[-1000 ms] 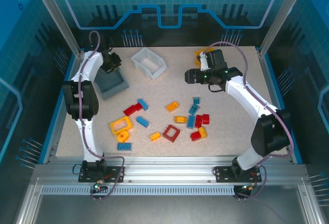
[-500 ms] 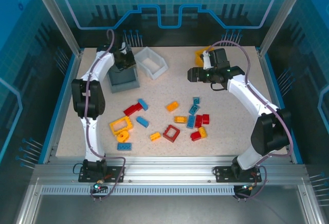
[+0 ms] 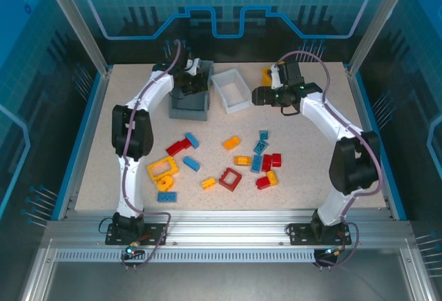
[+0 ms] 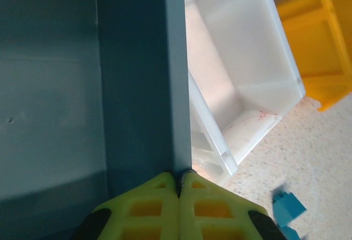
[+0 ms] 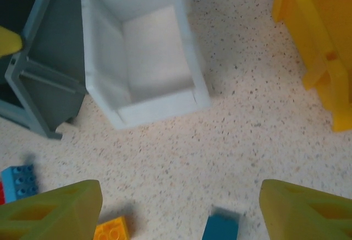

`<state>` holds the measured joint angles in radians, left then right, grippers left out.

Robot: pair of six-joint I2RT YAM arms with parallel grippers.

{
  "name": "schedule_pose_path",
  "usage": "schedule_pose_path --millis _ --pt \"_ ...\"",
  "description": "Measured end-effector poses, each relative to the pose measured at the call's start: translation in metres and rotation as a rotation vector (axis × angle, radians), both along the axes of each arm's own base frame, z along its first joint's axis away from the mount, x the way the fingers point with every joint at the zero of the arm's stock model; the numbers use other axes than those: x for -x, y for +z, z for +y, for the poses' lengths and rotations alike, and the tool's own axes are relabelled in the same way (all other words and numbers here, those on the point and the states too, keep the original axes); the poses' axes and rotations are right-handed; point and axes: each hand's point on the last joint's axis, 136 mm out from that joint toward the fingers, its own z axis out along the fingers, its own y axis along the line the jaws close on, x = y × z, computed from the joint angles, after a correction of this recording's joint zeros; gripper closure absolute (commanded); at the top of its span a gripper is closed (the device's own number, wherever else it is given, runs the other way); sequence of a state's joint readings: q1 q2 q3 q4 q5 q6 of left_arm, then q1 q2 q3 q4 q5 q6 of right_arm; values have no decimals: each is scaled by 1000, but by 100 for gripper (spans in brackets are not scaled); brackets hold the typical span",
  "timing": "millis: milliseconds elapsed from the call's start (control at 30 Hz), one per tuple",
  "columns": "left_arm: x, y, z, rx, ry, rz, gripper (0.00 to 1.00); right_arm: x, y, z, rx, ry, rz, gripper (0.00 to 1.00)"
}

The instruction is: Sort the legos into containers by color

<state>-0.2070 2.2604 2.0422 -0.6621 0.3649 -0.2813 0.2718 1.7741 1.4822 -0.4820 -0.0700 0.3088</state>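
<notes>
The left gripper carries the dark grey container's side toward the white container next, to narrow their wedge-shaped gap, then releases that side.
Red, yellow-orange and blue legos lie scattered mid-table, among them a red frame, a yellow frame and a blue brick. My left gripper is shut on the right wall of the dark grey container. The white container stands right beside it, touching it. Partly hidden behind my right arm is the yellow-orange container. My right gripper hangs open and empty over bare table, just right of the white container.
In the right wrist view a blue brick and an orange brick lie between my open fingers. All three containers sit in a row near the back edge. A blue brick lies on the table in the left wrist view.
My left gripper has dragged the grey container rightward along the back, and the white container has shifted right with it. My right gripper drew slightly back toward the yellow-orange container.
</notes>
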Motion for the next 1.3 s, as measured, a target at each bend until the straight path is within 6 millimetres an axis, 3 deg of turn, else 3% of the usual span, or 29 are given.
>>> schedule_pose_path --millis 167,333,500,667,767,833,933,1033,1300 --pt "7 -3 -24 24 -6 20 100 -41 -25 8 34 4 15 34" --pt "11 -22 -22 33 74 81 100 -72 -53 15 63 14 53 41" --pt "16 -44 -13 32 169 149 100 -85 -76 15 95 7 101 44" --pt "15 -42 -11 38 190 146 100 -85 -91 12 125 2 140 61" --pt "14 -31 -9 34 197 120 100 -83 -92 10 130 -1 150 73" --pt "17 -22 -6 28 202 104 100 -83 -92 10 131 -6 151 75" --pt "23 -5 0 9 215 71 87 -81 -94 10 143 -16 146 78" --pt "28 20 10 -13 242 23 78 -70 -95 8 152 -40 160 80" --pt "56 89 26 -5 276 -107 76 -25 -96 18 168 -64 194 80"
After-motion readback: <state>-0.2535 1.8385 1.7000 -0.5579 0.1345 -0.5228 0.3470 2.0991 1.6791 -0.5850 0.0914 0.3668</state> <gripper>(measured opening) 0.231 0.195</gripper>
